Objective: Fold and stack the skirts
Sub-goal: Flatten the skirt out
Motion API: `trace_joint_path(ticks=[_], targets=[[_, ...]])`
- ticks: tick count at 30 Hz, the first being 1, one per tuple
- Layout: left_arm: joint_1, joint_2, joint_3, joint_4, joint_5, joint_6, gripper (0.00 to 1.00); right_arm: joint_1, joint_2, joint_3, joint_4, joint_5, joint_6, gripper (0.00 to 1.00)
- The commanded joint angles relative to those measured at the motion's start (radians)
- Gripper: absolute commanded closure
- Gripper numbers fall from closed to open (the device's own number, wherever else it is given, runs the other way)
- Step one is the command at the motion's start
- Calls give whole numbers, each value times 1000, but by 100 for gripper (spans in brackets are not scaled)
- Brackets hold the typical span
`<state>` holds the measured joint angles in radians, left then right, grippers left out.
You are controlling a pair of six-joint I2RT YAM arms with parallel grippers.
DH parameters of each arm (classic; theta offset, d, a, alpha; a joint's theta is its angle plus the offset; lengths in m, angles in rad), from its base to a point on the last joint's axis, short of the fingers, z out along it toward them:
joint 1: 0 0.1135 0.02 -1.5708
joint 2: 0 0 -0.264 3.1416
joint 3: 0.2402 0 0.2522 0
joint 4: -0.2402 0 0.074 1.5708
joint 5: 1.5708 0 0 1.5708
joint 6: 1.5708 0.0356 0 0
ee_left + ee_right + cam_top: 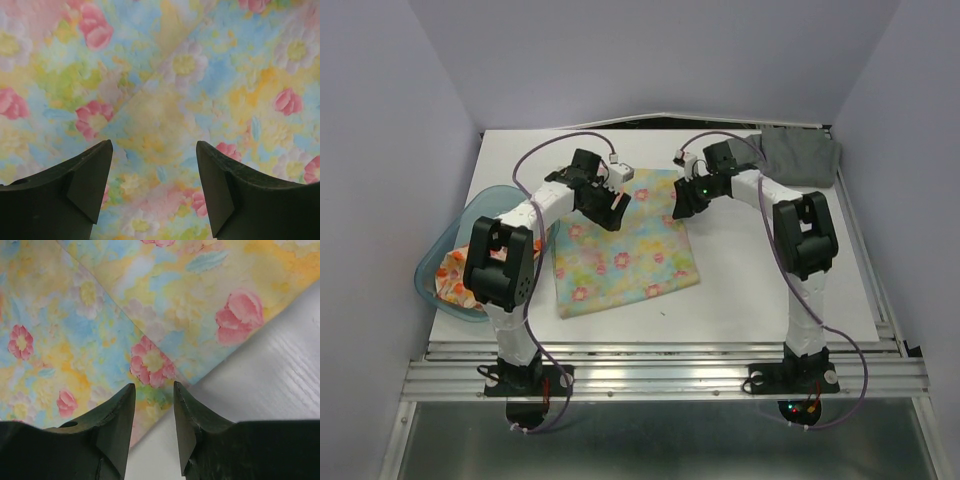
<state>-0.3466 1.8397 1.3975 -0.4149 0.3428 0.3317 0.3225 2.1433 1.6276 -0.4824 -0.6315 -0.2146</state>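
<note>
My left gripper should next move back and go down onto the floral skirt's near corner by the basin, because there is only flat cloth under its fingers here.
A pastel floral skirt lies folded and flat in the middle of the table. My left gripper hovers over its upper left part, jaws open and empty, with only the floral cloth below them. At the skirt's right edge my right gripper hangs open, nothing between its fingers, over the cloth's edge and bare table. A dark grey skirt lies bunched at the back right corner. The white skirt with orange-red flowers sits in the blue basin.
The blue basin hangs over the table's left edge beside the left arm. The white table ends in a metal rail at the front. Purple walls close in on three sides.
</note>
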Motion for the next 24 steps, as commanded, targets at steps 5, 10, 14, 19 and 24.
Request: trace_joint_path(ticks=[5,10,14,19,24], targets=[[26,-119,-81,28,13,3,21,16,-48,-75,194,20,53,60],[32,-123,-78,34,5,-11,21,56,-27,-61,182,-43,48,60],[37,-125,-58,8,-8,3,20,75,76,-20,128,51,40,62],[38,-161,-83,-1,-62,64,20,24,122,-70,61,161,18,66],[38,-183,-107,-1,-80,122,20,-36,46,-207,-8,217,-40,68]])
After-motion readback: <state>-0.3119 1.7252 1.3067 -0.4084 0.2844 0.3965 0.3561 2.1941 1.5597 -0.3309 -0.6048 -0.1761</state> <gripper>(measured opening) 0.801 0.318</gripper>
